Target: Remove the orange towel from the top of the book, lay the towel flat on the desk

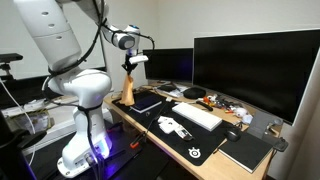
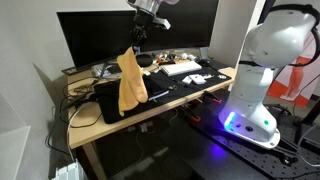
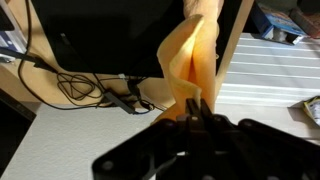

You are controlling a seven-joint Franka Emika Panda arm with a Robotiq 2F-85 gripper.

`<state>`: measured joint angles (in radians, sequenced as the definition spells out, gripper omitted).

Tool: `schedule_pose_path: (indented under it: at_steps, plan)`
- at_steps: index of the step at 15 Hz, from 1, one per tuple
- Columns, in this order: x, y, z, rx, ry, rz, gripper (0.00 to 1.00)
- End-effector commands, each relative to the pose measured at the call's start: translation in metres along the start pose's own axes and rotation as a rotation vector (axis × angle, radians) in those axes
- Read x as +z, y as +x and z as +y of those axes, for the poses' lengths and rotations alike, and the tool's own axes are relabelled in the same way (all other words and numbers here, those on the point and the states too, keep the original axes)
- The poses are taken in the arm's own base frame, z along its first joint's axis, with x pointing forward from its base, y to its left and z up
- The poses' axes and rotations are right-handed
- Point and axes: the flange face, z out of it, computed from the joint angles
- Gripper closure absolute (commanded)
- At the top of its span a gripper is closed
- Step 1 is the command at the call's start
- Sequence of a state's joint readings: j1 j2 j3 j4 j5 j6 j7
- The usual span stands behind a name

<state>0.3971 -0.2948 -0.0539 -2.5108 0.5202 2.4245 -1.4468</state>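
My gripper carries the towel outward over the middle of the black surface next, away from the desk's near edge, and releases it.
The orange towel [image 1: 130, 88] hangs limp in a long fold from my gripper [image 1: 130, 64], which is shut on its top end. It dangles above the left end of the desk, its lower end close to the surface. In an exterior view the towel [image 2: 130, 80] hangs below the gripper [image 2: 137, 38]. The wrist view shows the towel [image 3: 190, 55] running away from the closed fingertips of the gripper [image 3: 195, 106]. The black book [image 1: 148, 102] lies flat on the desk just beside the hanging towel, uncovered.
A large monitor [image 1: 255, 70] stands along the back of the desk. A white keyboard [image 1: 196, 116], a white object with black marks [image 1: 172, 126] on a black mat, and a dark grey notebook [image 1: 245, 151] lie further along. Cables [image 3: 85, 90] trail under the towel.
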Motion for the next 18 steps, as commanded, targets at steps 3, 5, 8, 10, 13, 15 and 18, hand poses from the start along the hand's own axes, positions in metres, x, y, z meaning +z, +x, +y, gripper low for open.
schedule_pose_path:
  at_steps: [3, 5, 8, 10, 13, 15, 18]
  plan:
    - [0.011, 0.01, 0.045, 0.01, -0.01, -0.023, 0.96]
    - [0.02, 0.011, 0.066, 0.012, -0.011, -0.04, 0.96]
    - [0.025, 0.012, 0.072, 0.013, -0.008, -0.044, 0.96]
    - [0.025, 0.013, 0.072, 0.012, -0.008, -0.043, 0.96]
    - [0.035, 0.021, 0.075, 0.018, -0.006, -0.032, 0.99]
    - [0.049, 0.031, 0.077, 0.024, -0.005, -0.03, 0.99]
    - [0.074, 0.049, 0.084, 0.048, -0.007, -0.039, 0.99]
